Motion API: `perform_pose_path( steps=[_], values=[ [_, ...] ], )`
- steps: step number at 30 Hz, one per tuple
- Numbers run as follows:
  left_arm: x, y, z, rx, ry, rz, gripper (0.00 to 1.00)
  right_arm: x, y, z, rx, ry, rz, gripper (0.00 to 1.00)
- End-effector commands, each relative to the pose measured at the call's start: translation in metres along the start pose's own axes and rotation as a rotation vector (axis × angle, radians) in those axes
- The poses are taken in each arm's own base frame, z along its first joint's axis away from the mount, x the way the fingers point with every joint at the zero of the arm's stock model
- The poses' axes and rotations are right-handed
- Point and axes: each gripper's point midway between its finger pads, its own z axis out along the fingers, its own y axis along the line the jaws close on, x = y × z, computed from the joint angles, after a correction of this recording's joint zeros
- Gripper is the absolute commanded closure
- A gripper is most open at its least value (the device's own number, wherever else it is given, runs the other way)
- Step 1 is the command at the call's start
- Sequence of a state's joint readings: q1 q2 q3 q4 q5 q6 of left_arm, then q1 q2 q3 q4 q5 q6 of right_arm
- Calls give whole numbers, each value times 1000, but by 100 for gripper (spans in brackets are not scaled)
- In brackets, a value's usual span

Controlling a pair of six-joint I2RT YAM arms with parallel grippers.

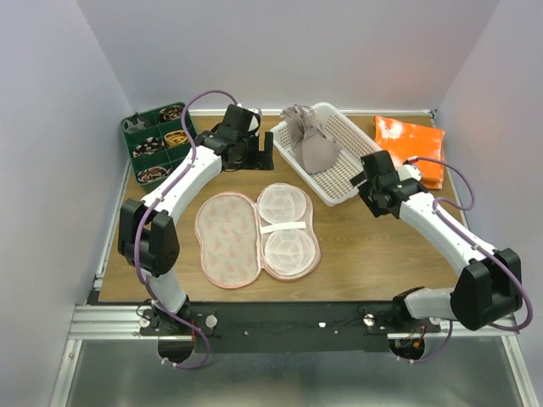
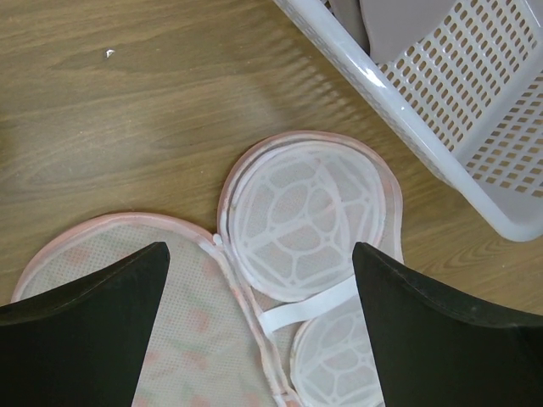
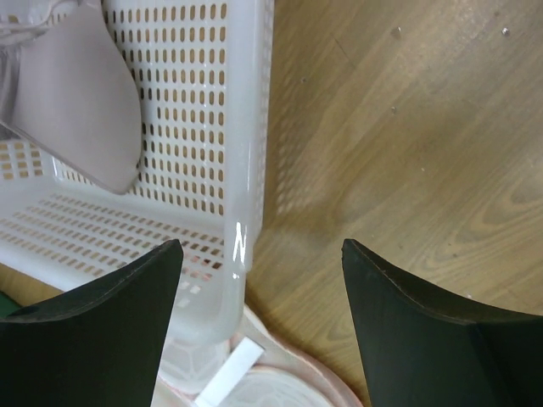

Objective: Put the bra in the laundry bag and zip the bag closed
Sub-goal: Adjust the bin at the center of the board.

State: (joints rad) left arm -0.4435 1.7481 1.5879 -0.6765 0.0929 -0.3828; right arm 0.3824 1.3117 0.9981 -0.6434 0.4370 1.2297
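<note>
My right gripper moves down and toward the basket onto the basket's rim (image 1: 349, 196) next, since that rim runs between my open fingers by the basket's near corner.
The pale pink laundry bag (image 1: 227, 238) lies open flat on the table's middle, its printed half on the left and its half with two white mesh cups (image 1: 286, 229) on the right. It also shows in the left wrist view (image 2: 305, 212) and at the bottom of the right wrist view (image 3: 280, 386). The taupe bra (image 1: 316, 146) lies in the white perforated basket (image 1: 352, 174); it shows in the right wrist view (image 3: 81, 110). My left gripper (image 1: 259, 154) is open and empty, above the table just beyond the bag. My right gripper (image 1: 361, 182) is open and empty at the basket's near right corner.
An orange-and-white folded cloth (image 1: 411, 146) lies at the back right. A dark green compartment tray (image 1: 157, 142) with small items stands at the back left. The basket's rim (image 3: 242, 153) stands between my right fingers.
</note>
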Motion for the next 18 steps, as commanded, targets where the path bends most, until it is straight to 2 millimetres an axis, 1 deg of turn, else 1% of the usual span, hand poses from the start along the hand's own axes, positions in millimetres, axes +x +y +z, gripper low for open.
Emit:
perform_pose_path(
  steps=[1,4,5,7,10,13,14,15,17,18],
  values=[
    [-6,-11,-15,47,-36,-5,1,-13,19,20,-26,-51,28,16],
    [-2,-7,-12,37,-25,-9,1,-11,19,30,-3,-42,-9,18],
    [0,-7,-11,33,-18,-10,2,-9,18,36,16,-36,-22,18],
    [2,-5,-11,28,-13,-10,2,-7,18,41,23,-33,-42,20],
    [5,-3,-11,18,-14,-12,2,-7,21,45,8,-38,-67,31],
    [7,-1,-12,12,-13,-12,2,-11,24,47,0,-55,-95,36],
    [8,-1,-11,12,-11,-12,2,-11,25,47,-6,-57,-107,39],
    [9,0,-11,11,-7,-13,2,-12,25,47,-10,-61,-124,46],
    [10,1,-11,5,-5,-13,2,-13,29,47,-29,-67,-147,50],
    [10,1,-12,4,-6,-10,2,-14,28,48,-23,-68,-160,54]
  ],
)
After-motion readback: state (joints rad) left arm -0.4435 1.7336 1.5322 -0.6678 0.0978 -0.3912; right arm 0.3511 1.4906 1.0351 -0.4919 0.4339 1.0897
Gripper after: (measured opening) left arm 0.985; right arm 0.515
